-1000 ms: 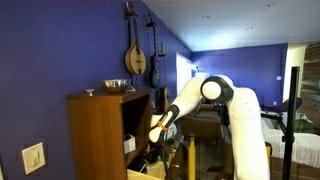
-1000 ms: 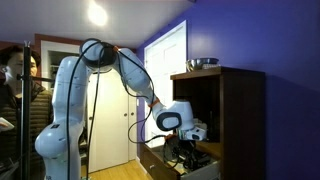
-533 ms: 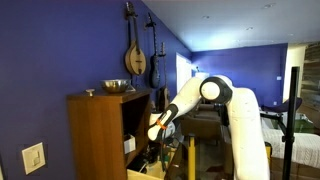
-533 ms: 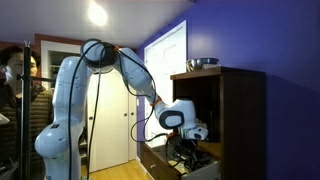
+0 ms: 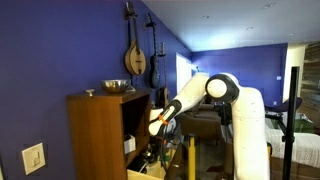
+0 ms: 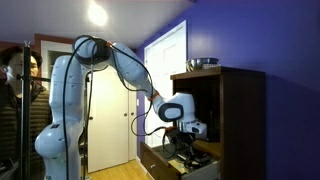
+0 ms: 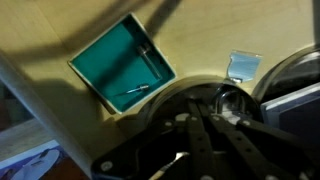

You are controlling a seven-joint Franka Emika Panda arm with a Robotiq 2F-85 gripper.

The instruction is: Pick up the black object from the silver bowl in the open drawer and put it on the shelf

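Note:
The shelf hollow point(image 5: 135, 115) opens above the drawer, so I need to lift my gripper from the bowl, tilt it in and release the object on the hollow's bottom.
My gripper point(image 5: 152, 138) hangs in front of the tall brown cabinet point(image 5: 95, 135), just above the open pale-wood drawer point(image 5: 140, 173). It also shows in an exterior view point(image 6: 185, 138). In the wrist view the dark fingers point(image 7: 210, 100) lie close together over a dark rounded bowl shape. A dark lump sits at their tips and looks like the black object point(image 7: 232, 100), but shade blurs it. The drawer floor point(image 7: 200, 35) shows behind. A silver rim point(image 7: 290, 72) lies at the right. The shelf recess point(image 5: 135, 115) is dark beside the gripper.
A teal tray point(image 7: 120, 60) holding a thin tool lies in the drawer, with a small clear plastic bag point(image 7: 243, 65) beside it. A silver bowl point(image 5: 117, 86) stands on the cabinet top. Instruments point(image 5: 135, 55) hang on the blue wall. A person point(image 6: 12, 75) stands behind the arm.
The wrist and gripper have risen a little from the drawer in both exterior views. The elbow has shifted slightly. The cabinet and drawer have not moved.

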